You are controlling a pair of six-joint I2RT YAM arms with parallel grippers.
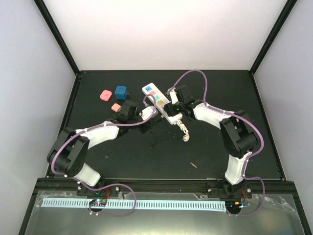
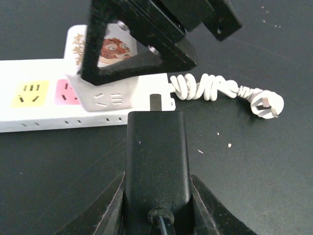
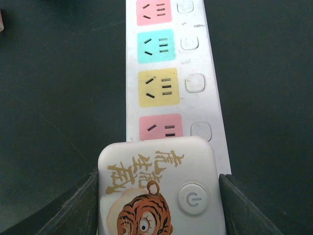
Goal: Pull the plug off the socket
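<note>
The plug goes in my left gripper to the left in the top view next, over to bare mat beyond the pink blocks, and comes down there for release.
The socket [image 1: 159, 102] is a long white power strip lying diagonally on the black mat, with pastel outlets. My right gripper [image 1: 172, 106] is shut on a separate white adapter with a tiger picture [image 3: 156, 196], at the strip's cord end; the pink, yellow and blue outlets [image 3: 156, 88] ahead of it are empty. My left gripper [image 1: 147, 116] is shut on a black plug [image 2: 156, 156], held flat just beside the strip's long side [image 2: 49, 105], its tip at the strip's edge. The strip's coiled white cord [image 2: 210, 88] lies to the right.
A blue cube [image 1: 121, 91] and two pink blocks [image 1: 105, 95] [image 1: 116, 106] lie left of the strip. A small red scrap [image 1: 194, 164] lies nearer the front. Black frame posts [image 1: 56, 36] stand at the back corners.
</note>
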